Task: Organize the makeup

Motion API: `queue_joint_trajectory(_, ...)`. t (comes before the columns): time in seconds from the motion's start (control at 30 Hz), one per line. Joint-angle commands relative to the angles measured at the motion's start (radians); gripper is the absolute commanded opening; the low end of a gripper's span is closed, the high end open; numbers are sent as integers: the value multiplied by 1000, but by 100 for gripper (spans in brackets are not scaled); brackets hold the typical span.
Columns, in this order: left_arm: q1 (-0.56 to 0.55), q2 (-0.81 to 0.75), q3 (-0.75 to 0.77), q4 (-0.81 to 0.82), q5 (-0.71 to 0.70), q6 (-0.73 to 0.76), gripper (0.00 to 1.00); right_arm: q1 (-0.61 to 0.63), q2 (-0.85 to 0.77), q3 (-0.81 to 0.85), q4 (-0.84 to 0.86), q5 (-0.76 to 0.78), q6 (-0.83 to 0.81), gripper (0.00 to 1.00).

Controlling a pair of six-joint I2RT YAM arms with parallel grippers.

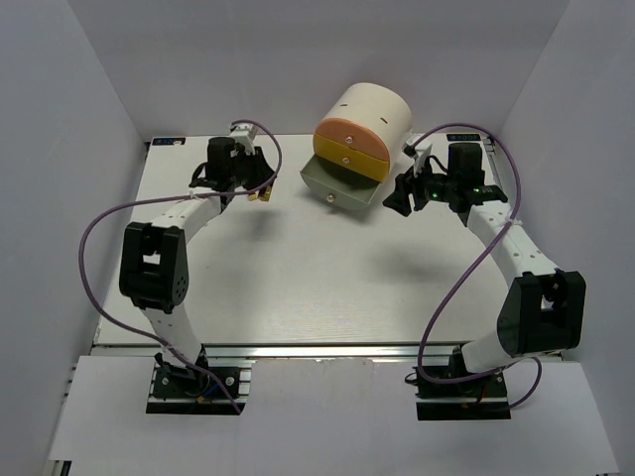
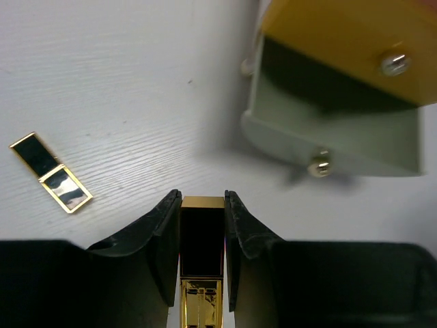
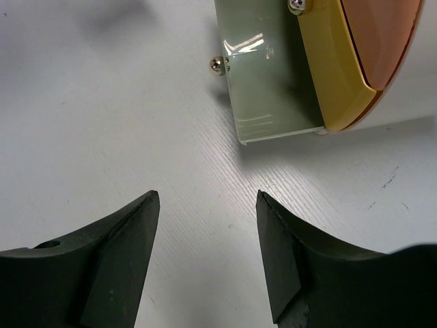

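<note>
My left gripper will next move the lipstick tube (image 2: 202,246) to the right in the top view, where the drawer is open and empty, and let go over the drawer's nearer end (image 2: 290,102).
My left gripper (image 2: 203,199) is shut on a black-and-gold lipstick tube (image 2: 202,246), held lengthwise between the fingers well above the table. In the top view the left gripper (image 1: 260,184) sits left of the open grey-green drawer (image 1: 342,185). A second black-and-gold lipstick (image 2: 51,174) lies flat on the table to the left in the left wrist view. My right gripper (image 3: 208,205) is open with nothing between its fingers and hovers over bare table right of the drawer (image 3: 266,89). In the top view the right gripper (image 1: 402,194) is close to the drawer's right end.
The cream cylinder (image 1: 372,109) with pink and yellow drawer fronts stands at the back centre, its lowest drawer (image 2: 328,130) pulled out toward the arms, and no item shows inside. White walls enclose the table on three sides.
</note>
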Motion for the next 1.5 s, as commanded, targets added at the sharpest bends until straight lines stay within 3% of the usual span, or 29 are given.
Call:
queue_joint_trajectory(0.0, -4, -109, -59, 163, 90, -263, 0, -5, -38, 17, 11, -31, 10, 64)
queue_joint_trajectory(0.33, -142, -93, -107, 449, -28, -731, 0, -5, -53, 14, 37, -9, 56, 62)
queue_joint_trajectory(0.57, -183, 16, -3, 471, -148, -997, 0, -5, -108, -31, 43, 20, 50, 61)
queue_joint_trajectory(0.83, -205, 142, 136, 373, -264, -1117, 0, -5, -125, -60, 60, 23, 61, 62)
queue_joint_trajectory(1.07, -235, 226, 249, 275, -398, -1169, 20, -3, -117, -54, 62, 21, 59, 62)
queue_joint_trajectory(1.33, -259, 266, 292, 232, -436, -1140, 60, -3, -120, -60, 65, 26, 59, 62)
queue_joint_trajectory(1.47, -260, 260, 300, 216, -441, -1117, 66, -3, -122, -61, 65, 26, 58, 63)
